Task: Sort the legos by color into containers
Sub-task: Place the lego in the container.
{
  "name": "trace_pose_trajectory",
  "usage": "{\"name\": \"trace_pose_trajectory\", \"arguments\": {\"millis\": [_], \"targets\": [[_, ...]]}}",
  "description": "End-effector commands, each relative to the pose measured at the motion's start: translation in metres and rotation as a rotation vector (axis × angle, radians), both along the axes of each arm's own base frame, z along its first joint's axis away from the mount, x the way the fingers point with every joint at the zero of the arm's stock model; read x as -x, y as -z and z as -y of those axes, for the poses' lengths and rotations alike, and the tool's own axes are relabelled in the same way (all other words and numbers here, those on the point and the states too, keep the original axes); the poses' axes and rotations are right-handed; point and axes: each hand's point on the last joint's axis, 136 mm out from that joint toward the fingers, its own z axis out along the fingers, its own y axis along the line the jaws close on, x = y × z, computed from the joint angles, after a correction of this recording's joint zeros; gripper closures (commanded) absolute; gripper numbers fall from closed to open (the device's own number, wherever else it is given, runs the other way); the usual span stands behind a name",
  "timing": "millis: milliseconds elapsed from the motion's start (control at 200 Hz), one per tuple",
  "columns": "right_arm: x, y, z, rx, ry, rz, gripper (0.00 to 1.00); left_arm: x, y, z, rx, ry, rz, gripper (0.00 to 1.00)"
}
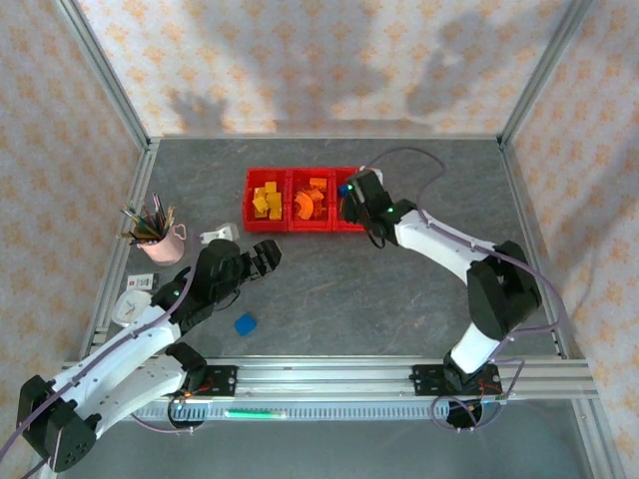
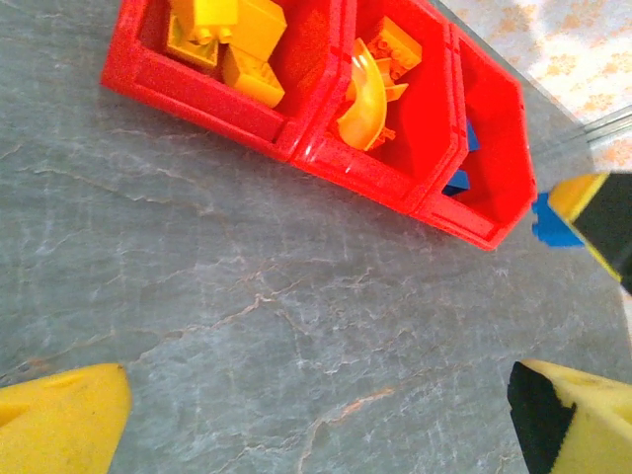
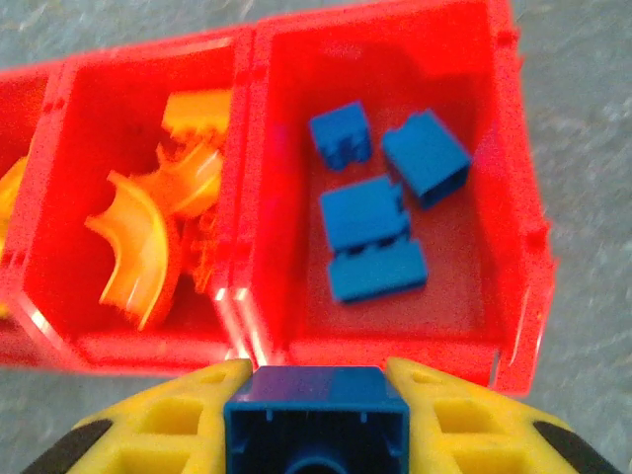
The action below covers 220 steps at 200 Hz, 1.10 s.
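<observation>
My right gripper will move outward past the near rim of the end container, over the blue legos inside, and let go of the lego it holds, because that container already has blue legos in it.
Three joined red containers point(image 1: 290, 229) sit mid-table. The left one holds yellow legos point(image 1: 266, 200), the middle one orange legos point(image 3: 148, 237) and the right one several blue legos point(image 3: 380, 217). My right gripper point(image 3: 316, 395) is shut on a blue lego point(image 3: 316, 434) and hovers at the near rim of the right container point(image 3: 395, 346). That held blue lego point(image 2: 555, 222) also shows in the left wrist view, beside the row's end. My left gripper point(image 2: 316, 425) is open over bare table with nothing between its yellow fingers point(image 2: 59, 415). One blue lego point(image 1: 246, 323) lies on the table near the left arm.
A pink pencil cup point(image 1: 160, 239) stands at the left, with a small white object point(image 1: 220, 236) beside it and a round white item point(image 1: 130, 304) nearer the edge. Metal frame rails border the table.
</observation>
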Motion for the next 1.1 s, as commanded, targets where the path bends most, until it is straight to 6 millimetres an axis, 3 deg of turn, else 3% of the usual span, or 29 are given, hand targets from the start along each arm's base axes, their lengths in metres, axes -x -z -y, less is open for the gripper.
{"name": "trace_pose_trajectory", "arguments": {"millis": [0,230,445,831,1096], "targets": [[-0.031,-0.006,0.007,0.018,0.025,0.041,0.86,-0.017,-0.026,0.011,0.041,0.016,0.088,0.01],[-0.081,0.017,0.008,0.074,0.04,0.02,0.83,-0.031,-0.022,0.021,0.037,0.028,0.084,0.01],[-0.099,0.027,0.008,0.131,0.056,0.02,0.68,-0.036,-0.021,0.023,0.039,0.022,0.086,0.01],[-0.064,-0.005,0.006,0.112,0.008,0.062,0.31,-0.03,-0.027,0.016,0.041,0.001,0.102,0.01],[-0.009,-0.027,-0.023,0.078,-0.087,0.092,0.19,-0.014,-0.033,-0.002,0.024,-0.037,0.1,0.01]]}}
